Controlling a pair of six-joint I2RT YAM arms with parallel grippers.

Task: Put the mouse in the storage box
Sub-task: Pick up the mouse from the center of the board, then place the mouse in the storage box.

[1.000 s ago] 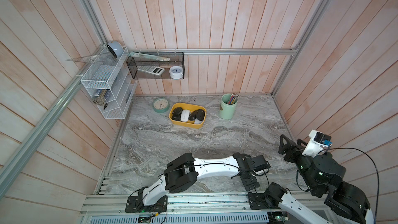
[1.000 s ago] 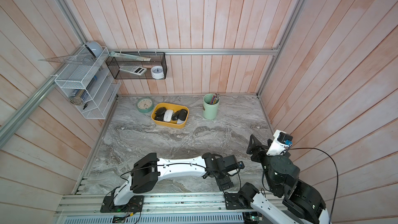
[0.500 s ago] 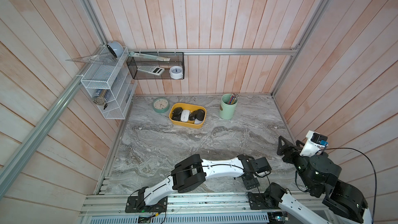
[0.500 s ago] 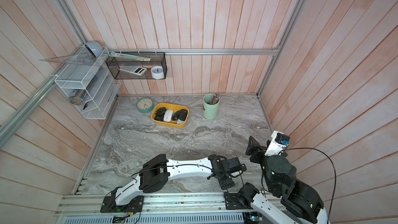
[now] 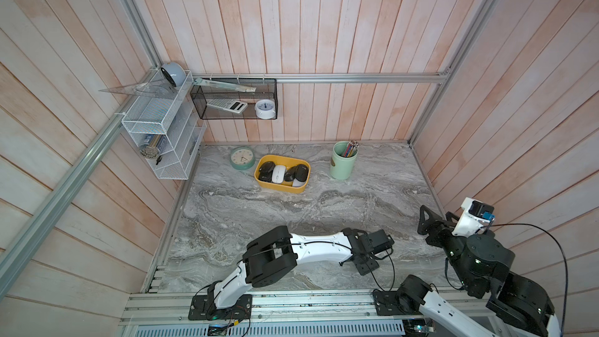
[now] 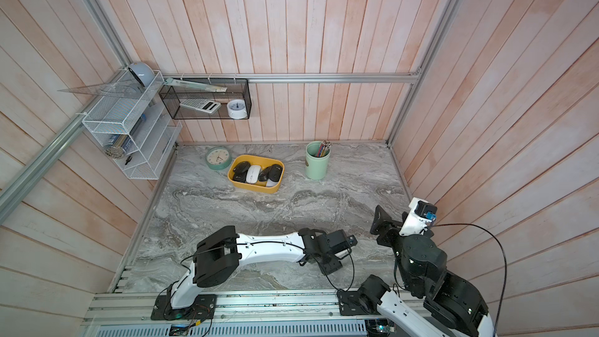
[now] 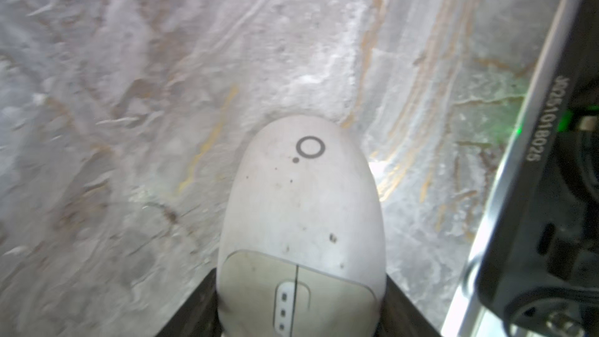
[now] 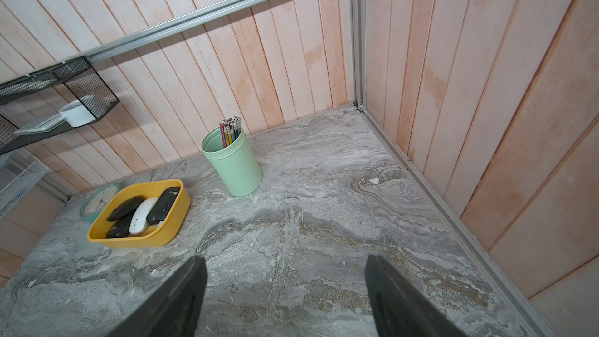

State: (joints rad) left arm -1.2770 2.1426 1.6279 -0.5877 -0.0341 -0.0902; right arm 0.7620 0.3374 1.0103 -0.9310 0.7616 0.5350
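Observation:
Next I need to raise my left gripper to clear the box's rim, move it far outward to the white mouse inside the storage box and release there.
A white mouse is held just above the marble table between the fingers of my left gripper, and both dark fingers press against its sides. In both top views the left gripper points down near the table's front edge and hides the mouse. The mustard-yellow storage box stands far off at the back, with several black and white mice in it. My right gripper hangs open and empty above the table's right side.
A mint-green pen cup stands right of the box and a green clock left of it. A black mesh basket and a white wire shelf hang on the walls. An aluminium rail runs along the front.
The left gripper's jaws have closed in from wide open onto the mouse, low at the table's front. The right arm has shifted only slightly.

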